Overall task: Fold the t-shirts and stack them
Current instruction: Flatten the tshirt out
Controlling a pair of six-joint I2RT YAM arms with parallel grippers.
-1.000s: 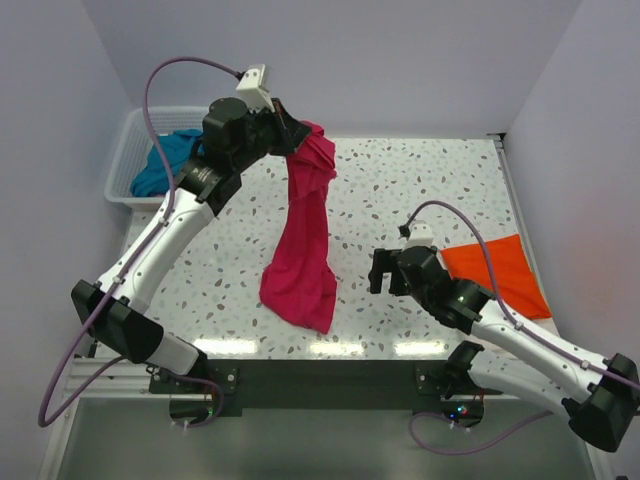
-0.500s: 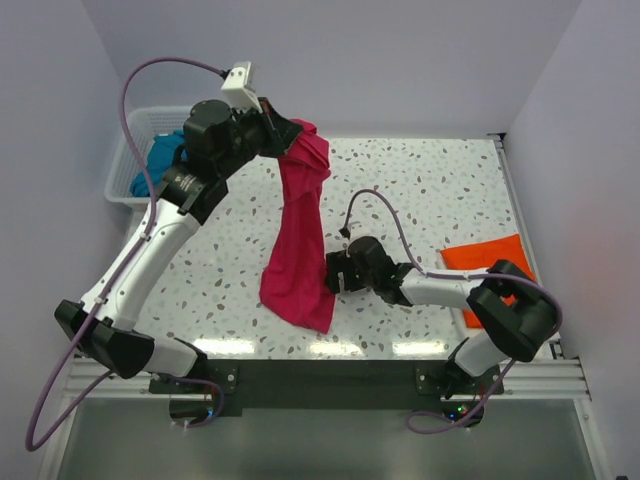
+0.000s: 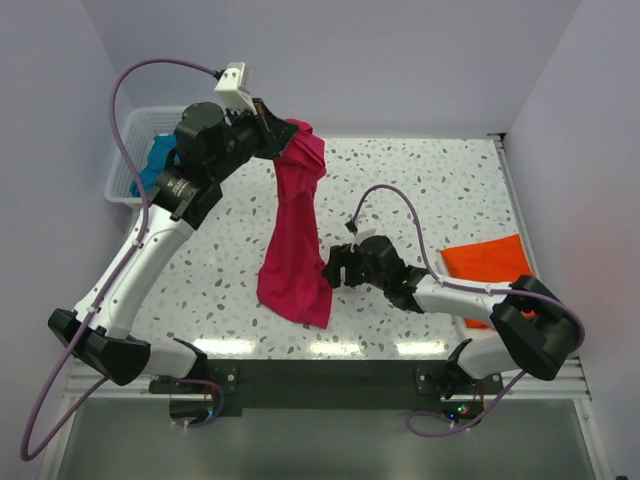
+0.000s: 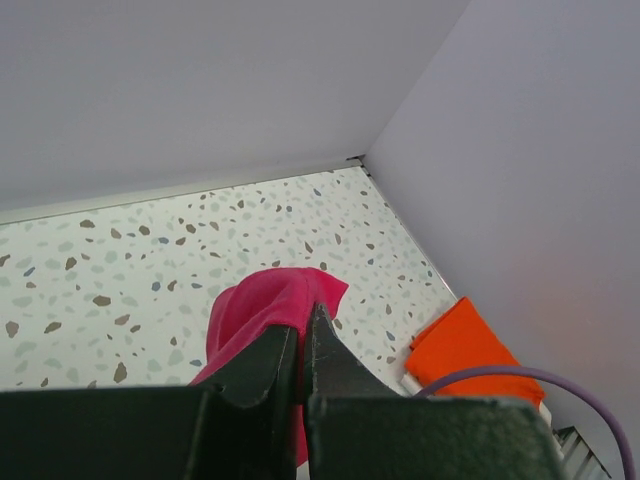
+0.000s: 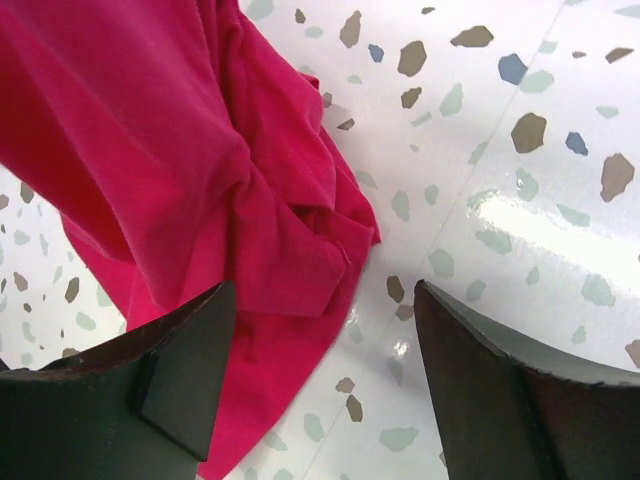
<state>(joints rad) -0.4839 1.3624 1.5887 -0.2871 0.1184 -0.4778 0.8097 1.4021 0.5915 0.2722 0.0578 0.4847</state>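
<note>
The left gripper needs to swing toward the basket to draw the bunched shirt open, then lower it over the bare tabletop farther outward and let it go.
The crimson-pink t-shirt (image 3: 295, 225) hangs in a long drape from my left gripper (image 3: 284, 136), which is shut on its top edge high over the back of the table. Its lower end rests bunched on the table. In the left wrist view the fingertips of that gripper (image 4: 304, 322) pinch the pink cloth (image 4: 262, 302). My right gripper (image 3: 333, 270) is low at the shirt's lower right edge, open. In the right wrist view this gripper (image 5: 322, 290) has a corner of the pink shirt (image 5: 190, 170) between its spread fingers. The orange t-shirt (image 3: 497, 266) lies folded at the right. The teal-blue t-shirt (image 3: 160, 160) is in the basket.
A white lattice basket (image 3: 122, 170) stands at the back left corner, partly behind the left arm. White walls close the table at the back and on both sides. The right arm's purple cable (image 3: 400, 200) loops above the table's middle.
My right arm has reached left across the table to the pink shirt's lower edge, and its jaws have narrowed a little. The left arm has drawn the shirt's top slightly left.
</note>
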